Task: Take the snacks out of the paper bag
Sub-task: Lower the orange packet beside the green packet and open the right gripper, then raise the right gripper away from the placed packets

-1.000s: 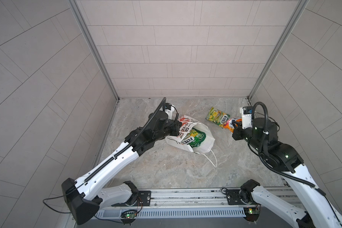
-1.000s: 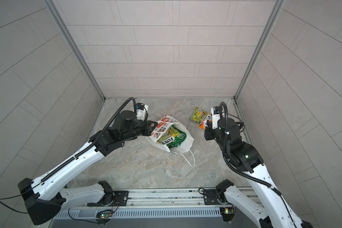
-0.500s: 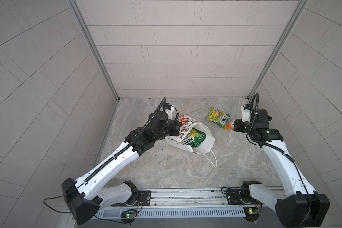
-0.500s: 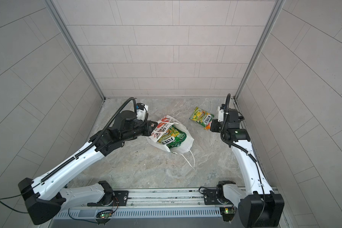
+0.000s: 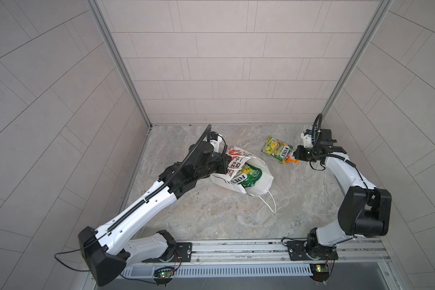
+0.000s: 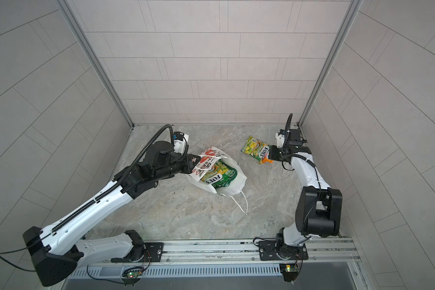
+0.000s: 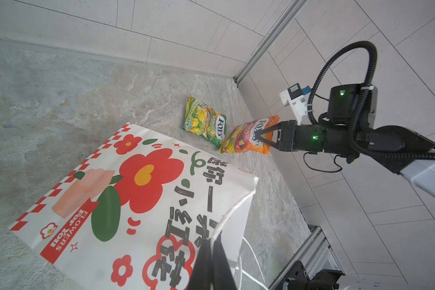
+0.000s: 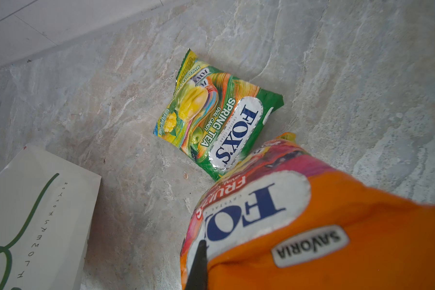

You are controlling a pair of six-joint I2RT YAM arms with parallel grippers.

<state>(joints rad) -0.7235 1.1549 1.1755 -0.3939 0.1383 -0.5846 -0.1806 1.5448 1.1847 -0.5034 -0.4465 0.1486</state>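
The pink-orange packet (image 7: pixel 245 136) goes with my right gripper farther to the right of the green-yellow packet next. It comes down for release there, with the table bare beside the green-yellow one.
The white paper bag (image 5: pixel 260 182) (image 6: pixel 235 187) with a red flower drawing (image 7: pixel 146 175) lies on its side mid-floor, mouth towards the right. My left gripper (image 5: pixel 227 163) (image 6: pixel 196 162) (image 7: pixel 212 242) is shut on its white cord handle (image 7: pixel 234 209). A green FOX'S packet (image 5: pixel 249 175) (image 6: pixel 220 175) shows inside the mouth. At the back right a green-yellow FOX'S packet (image 5: pixel 276 149) (image 6: pixel 256 149) (image 8: pixel 216 120) lies on the floor. My right gripper (image 5: pixel 296 157) (image 6: pixel 271 157) (image 7: pixel 264 136) is shut on the pink-orange packet (image 7: pixel 245 136) (image 8: pixel 312 226), which touches it.
The bag's other cord handle (image 5: pixel 268 203) trails loose on the floor towards the front. The tiled right wall and its metal corner post (image 5: pixel 337 82) stand close behind my right wrist. The arms' mounting rail (image 5: pixel 236 248) runs along the front edge.
My right arm has folded down and back towards the right wall, bringing the pink-orange packet low beside the green-yellow one. The left arm and the bag have not moved.
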